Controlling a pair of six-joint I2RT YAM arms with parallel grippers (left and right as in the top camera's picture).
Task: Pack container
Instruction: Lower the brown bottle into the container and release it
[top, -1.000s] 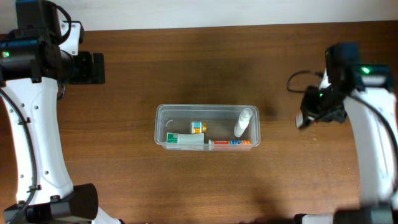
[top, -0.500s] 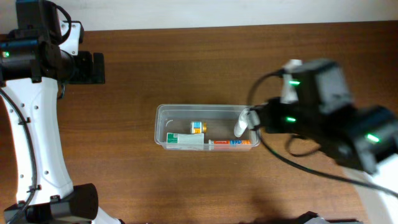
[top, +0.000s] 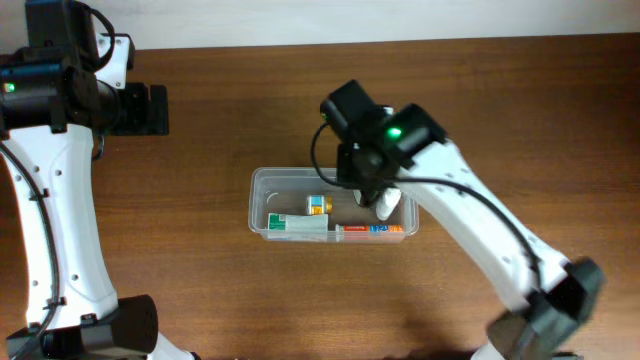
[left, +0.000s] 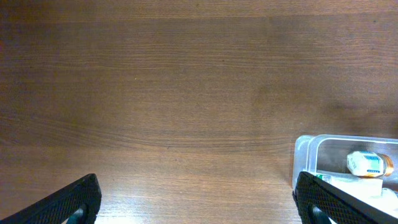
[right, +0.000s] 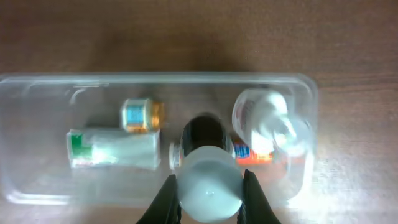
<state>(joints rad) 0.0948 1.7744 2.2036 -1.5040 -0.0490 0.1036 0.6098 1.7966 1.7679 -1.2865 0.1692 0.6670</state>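
My right gripper lowers the dark bottle into the gap next, since a gap shows between the small yellow jar (right: 140, 116) and the white bottle (right: 267, 118).
The clear plastic container (top: 262, 184) sits mid-table; it also shows in the right wrist view (right: 37, 84) and at the left wrist view's lower right (left: 303, 146). Inside lie a white-and-green carton (right: 112, 148), a small yellow jar (right: 140, 116), an orange-and-red tube (right: 252, 154) and a white bottle (right: 267, 118). My right gripper (right: 209, 200) is shut on a dark bottle with a white cap (right: 208, 180) and holds it over the container's middle (top: 365, 175). My left gripper (left: 205, 208) is open and empty, at the far left (top: 150, 108), away from the container.
The brown wooden table (top: 200, 290) surrounds the container. A white wall edge (top: 400, 20) runs along the back. The left arm's white link (top: 50, 230) stretches down the left side.
My right arm has swung from the right side of the table leftward to above the container. The left arm has not moved.
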